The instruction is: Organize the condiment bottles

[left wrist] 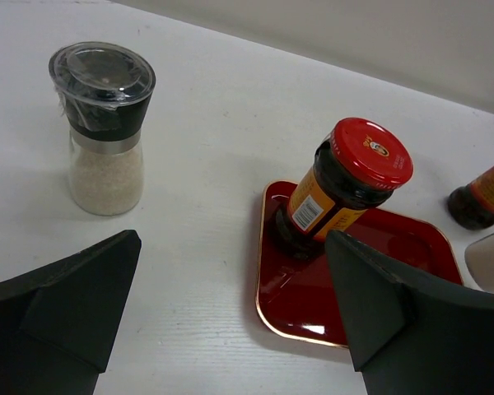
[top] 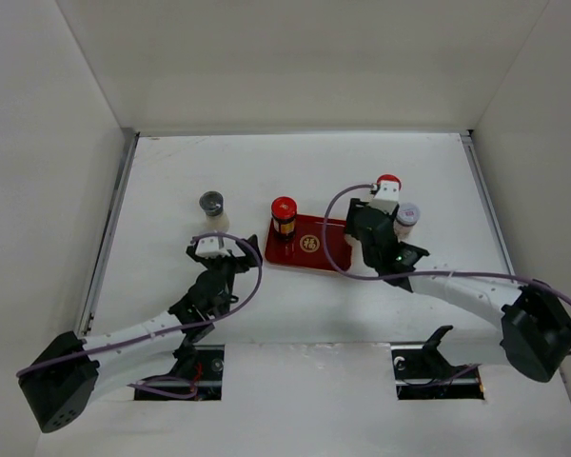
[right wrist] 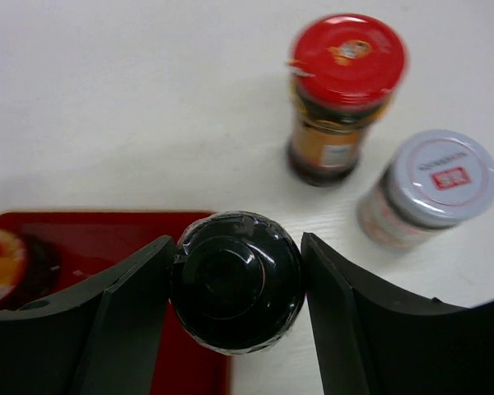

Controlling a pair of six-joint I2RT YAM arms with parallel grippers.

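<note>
The robot's right gripper should next carry the black-capped bottle across the tray, then lower it onto the free spot point(right wrist: 108, 255) beside the red-capped dark bottle.
My right gripper point(right wrist: 236, 243) is shut on a black-capped bottle point(right wrist: 236, 284) at the right edge of the red tray point(right wrist: 107, 230). From above the gripper point(top: 366, 227) hides that bottle. One red-capped dark bottle point(top: 284, 214) stands on the tray's left part point(left wrist: 337, 185). A second red-capped bottle point(right wrist: 346, 90) and a grey-capped whitish bottle point(right wrist: 432, 185) stand on the table beyond my right gripper. A dark-lidded grinder with a pale body point(left wrist: 105, 132) stands left of the tray point(top: 211, 205). My left gripper point(left wrist: 232, 271) is open and empty, near the tray's left front corner point(top: 219, 252).
The red tray with a gold emblem point(top: 309, 246) lies mid-table between both arms. White walls enclose the table at the back and on both sides point(top: 105, 219). The second red-capped bottle point(top: 388, 183) and the grey-capped one point(top: 407, 214) stand close together.
</note>
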